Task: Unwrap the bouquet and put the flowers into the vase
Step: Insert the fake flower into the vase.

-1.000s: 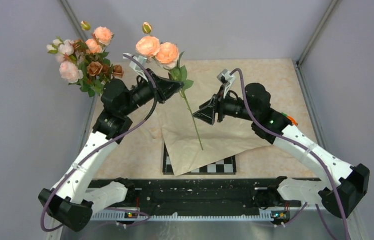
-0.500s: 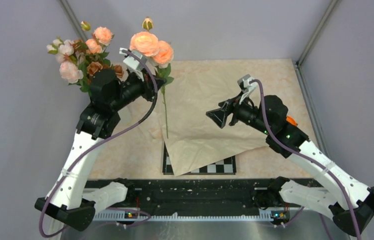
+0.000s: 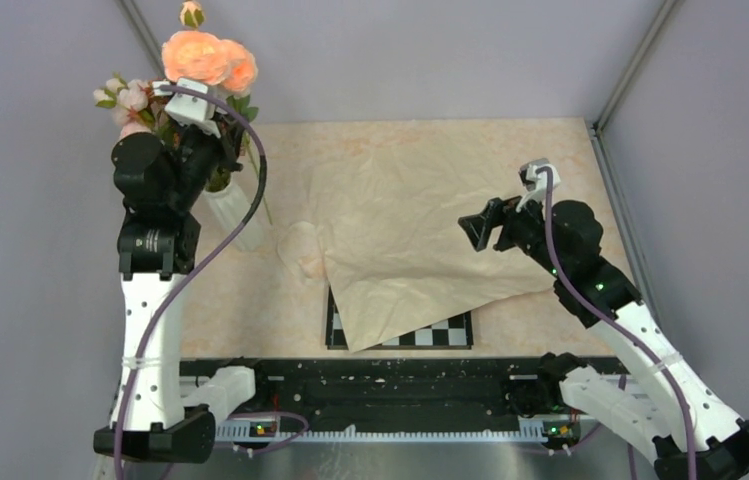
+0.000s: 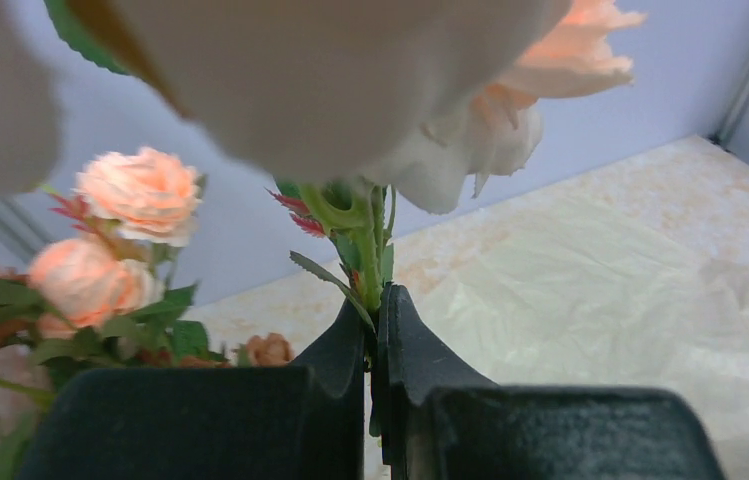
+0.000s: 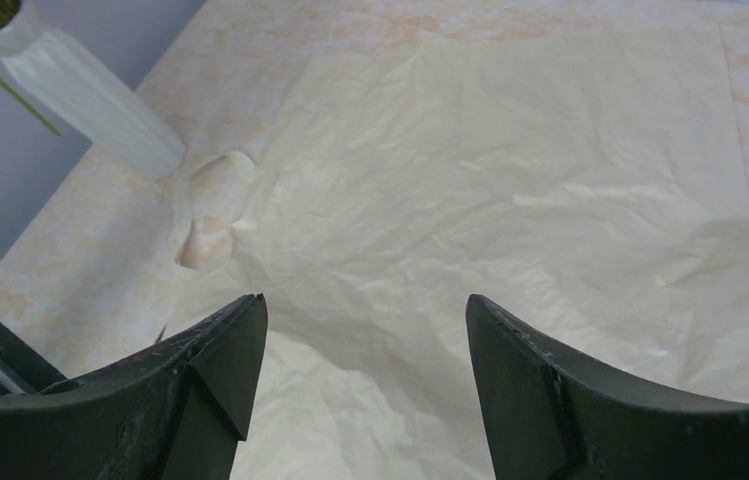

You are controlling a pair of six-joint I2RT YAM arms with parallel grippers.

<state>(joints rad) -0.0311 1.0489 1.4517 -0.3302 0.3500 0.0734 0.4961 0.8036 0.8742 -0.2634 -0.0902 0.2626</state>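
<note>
The vase's opening (image 3: 217, 190) is below my left gripper, to its left in the top view, so it should move there, go down and release the peach rose's stem.
My left gripper (image 3: 228, 148) (image 4: 377, 300) is shut on the green stem (image 4: 370, 250) of a peach rose (image 3: 206, 56), held high over the white ribbed vase (image 3: 234, 214) (image 5: 90, 100) at the back left. The stem's lower end (image 3: 262, 205) hangs beside the vase's neck. Several pink and peach flowers (image 3: 132, 100) (image 4: 135, 192) stand in the vase behind the arm. The bouquet's beige wrapping paper (image 3: 420, 225) (image 5: 510, 200) lies spread flat on the table. My right gripper (image 3: 472, 226) (image 5: 365, 305) hovers open above the paper, holding nothing.
A small pale crumpled piece (image 3: 301, 246) (image 5: 212, 200) lies by the vase's foot at the paper's left edge. A checkerboard card (image 3: 420, 334) pokes out under the paper's near corner. Grey walls close in at the left, back and right.
The left arm swung the held rose left and upward, from over the paper to above the vase. The right gripper let go of the stem, opened wide and drew back to the right.
</note>
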